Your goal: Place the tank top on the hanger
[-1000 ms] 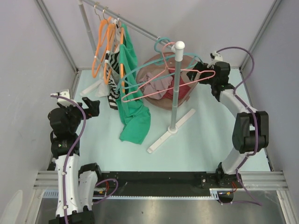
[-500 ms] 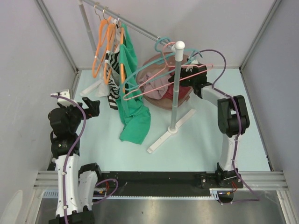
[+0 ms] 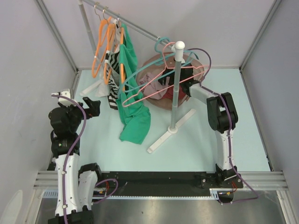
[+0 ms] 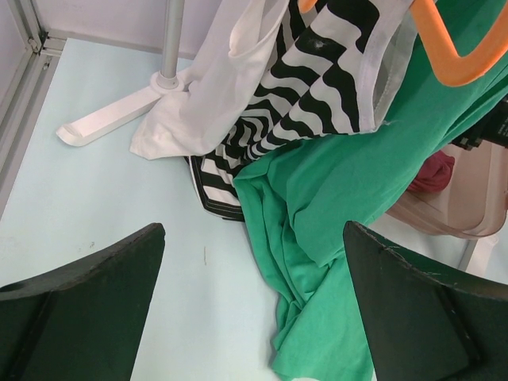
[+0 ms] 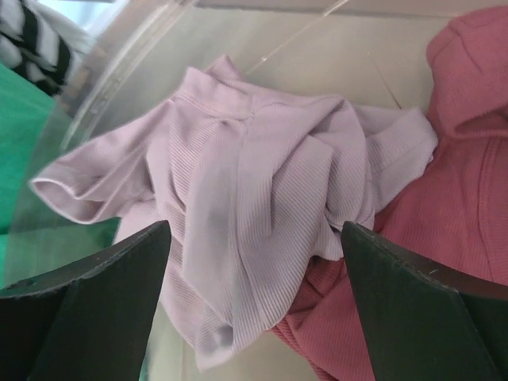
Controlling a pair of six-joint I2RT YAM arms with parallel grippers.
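My right gripper needs to go down onto the long raised fold of the mauve-pink tank [image 3: 156, 86] [image 5: 257, 216] top, because that fold runs between its open fingers.
The mauve-pink tank top [image 5: 254, 198] lies crumpled in a round translucent bin [image 3: 156, 103], partly on a dark red garment [image 5: 452, 175]. In the top view the tank top [image 3: 150, 87] shows behind the hangers. My right gripper [image 5: 254, 238] hovers open just above it, one finger on each side, holding nothing. From above, the right gripper [image 3: 164, 82] sits inside the bin behind the rack pole. The light-pink hanger [image 3: 195, 67] hangs empty on the rail, over the bin. My left gripper [image 3: 93, 108] waits open at the left, high over the table.
A white rack pole [image 3: 175, 88] with a cross foot stands in front of the bin. A teal hanger [image 3: 161, 43] hangs beside the pink one. Orange hangers [image 3: 103, 46] hold a green garment [image 4: 357, 175], a striped one [image 4: 317, 87] and a white one [image 4: 206, 103].
The right arm has swung left from the table's far right corner into the bin, over the tank top. The pink hanger shifted slightly. The left arm has not moved.
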